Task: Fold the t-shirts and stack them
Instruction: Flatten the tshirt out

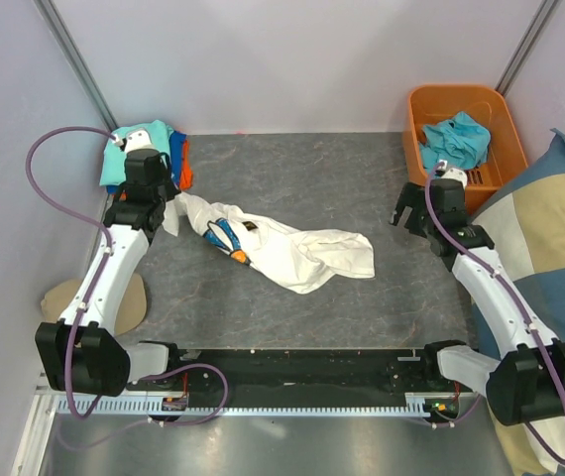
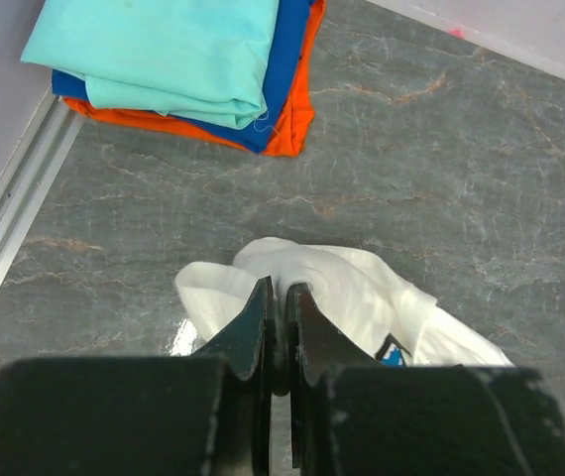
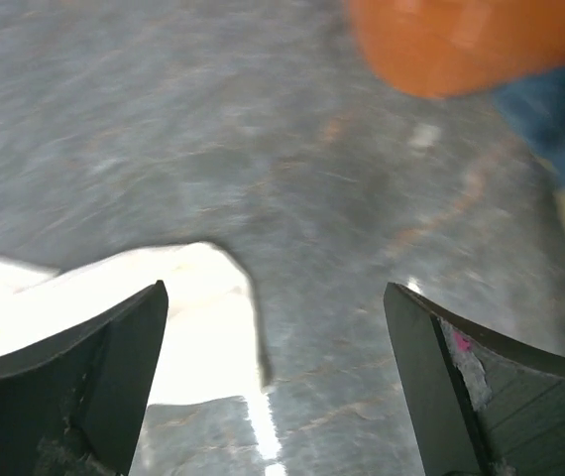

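Note:
Only one end of the t-shirt is held, so next I should move my right gripper to the left in the top view and down onto the t-shirt's white fold by the dark label (image 1: pixel 272 232).
A crumpled white t-shirt (image 1: pixel 292 250) with a blue-orange print lies across the middle of the grey table. My left gripper (image 1: pixel 169 213) is shut on its left end; the left wrist view shows the black jaws (image 2: pixel 281 293) pinching a fold of white cloth (image 2: pixel 352 288). A folded stack of teal, blue and orange t-shirts (image 1: pixel 149 149) sits at the back left corner, also in the left wrist view (image 2: pixel 178 59). My right gripper (image 1: pixel 411 210) is open and empty, hovering above the table right of the white shirt, whose edge shows in the right wrist view (image 3: pixel 114 317).
An orange basket (image 1: pixel 481 109) at the back right holds a teal t-shirt (image 1: pixel 456 139). A blue-and-cream checked cushion (image 1: pixel 550 248) fills the right side. A tan cap (image 1: pixel 64 297) lies off the left edge. Grey walls close the back and left.

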You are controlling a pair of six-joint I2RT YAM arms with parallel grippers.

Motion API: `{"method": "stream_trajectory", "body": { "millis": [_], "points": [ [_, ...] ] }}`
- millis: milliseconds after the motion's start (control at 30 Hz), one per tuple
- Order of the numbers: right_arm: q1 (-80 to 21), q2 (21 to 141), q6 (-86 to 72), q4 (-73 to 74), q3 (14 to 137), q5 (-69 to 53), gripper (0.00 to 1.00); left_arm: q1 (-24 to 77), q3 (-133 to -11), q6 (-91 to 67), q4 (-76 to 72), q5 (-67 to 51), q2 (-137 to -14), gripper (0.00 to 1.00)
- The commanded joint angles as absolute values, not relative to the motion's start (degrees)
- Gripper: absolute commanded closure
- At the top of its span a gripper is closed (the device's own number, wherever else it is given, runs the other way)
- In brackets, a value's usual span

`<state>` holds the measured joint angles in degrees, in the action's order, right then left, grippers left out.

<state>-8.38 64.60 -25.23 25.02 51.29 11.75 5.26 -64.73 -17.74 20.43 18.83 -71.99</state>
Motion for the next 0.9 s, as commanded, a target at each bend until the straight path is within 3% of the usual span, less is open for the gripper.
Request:
{"method": "stream_trajectory", "body": {
  "millis": [0, 233, 433, 867],
  "points": [
    [-10.45, 68.18, -20.22, 18.11, 56.07, -5.16, 0.03, 4.92, -63.46, -21.00, 16.26, 16.53, -70.75, 0.98],
    [-30.82, 82.34, -16.79, 17.76, 64.33, -4.13, 0.05, 5.27, -60.82, -22.41, 15.47, 14.86, -70.58, 0.98],
    [-39.27, 96.40, -11.96, 16.87, 73.99, -4.57, 0.06, 5.45, -59.15, -22.94, 15.21, 13.54, -70.05, 0.98],
    [-41.22, 115.39, -7.21, 16.87, 87.35, -2.73, 0.12, 5.45, -58.01, -22.59, 15.12, 13.10, -68.82, 0.98]
  ]
}}
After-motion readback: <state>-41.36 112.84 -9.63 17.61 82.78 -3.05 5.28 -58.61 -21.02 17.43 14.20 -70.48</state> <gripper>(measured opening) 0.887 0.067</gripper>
